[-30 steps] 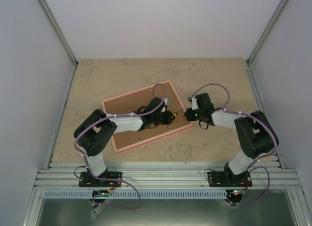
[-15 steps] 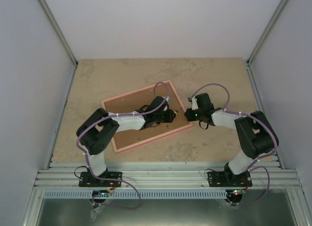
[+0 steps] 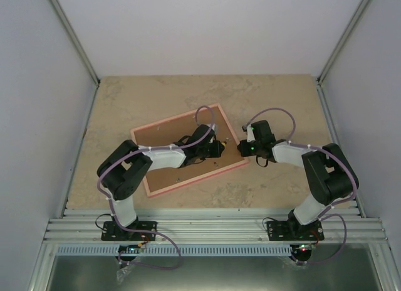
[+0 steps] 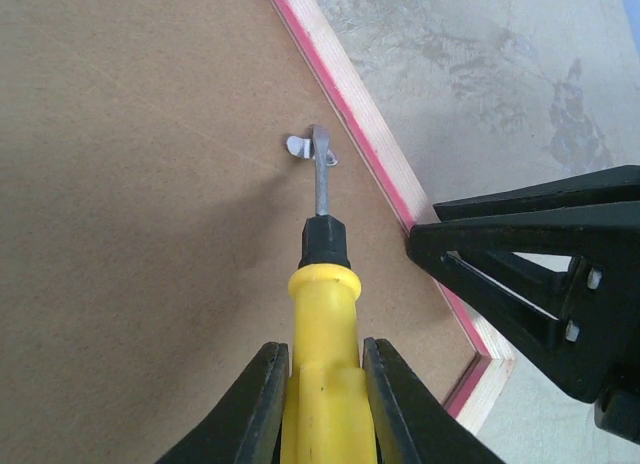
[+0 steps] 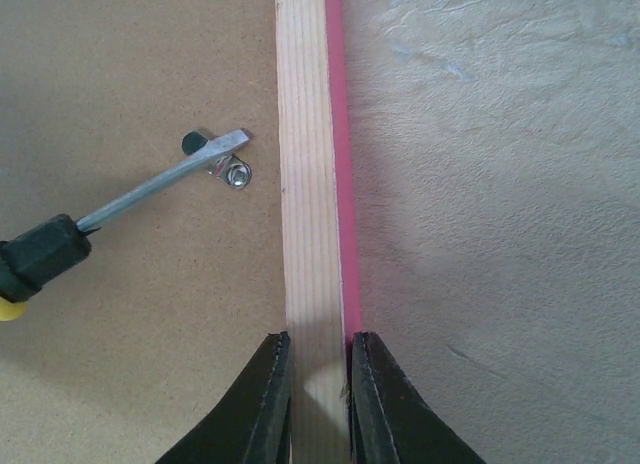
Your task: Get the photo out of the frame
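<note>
The left gripper will next carry the screwdriver [image 4: 320, 364] to the left in the top view, then down to let it go, because bare tabletop lies that way beyond the frame.
The pink frame [image 3: 143, 173] lies face down on the table, its brown backing board [image 3: 163, 137] up. The photo is hidden under the board. My left gripper [image 3: 216, 148] is shut on a yellow-handled screwdriver [image 4: 320, 364]. The screwdriver's flat tip rests on a small metal retaining tab [image 4: 300, 145] near the frame's right rail; tip and tab also show in the right wrist view [image 5: 232, 171]. My right gripper [image 3: 242, 148] is shut on the frame's right rail [image 5: 312, 204], one finger on the inner wooden side, one on the pink outer edge.
The table [image 3: 276, 96] is beige stone-patterned, with grey walls on three sides and a metal rail along the near edge. The right gripper's black fingers [image 4: 540, 274] show close to the frame's corner in the left wrist view.
The left gripper with the screwdriver has shifted slightly back and up along the board, towards the tab. The right gripper has stayed on the frame's rail.
</note>
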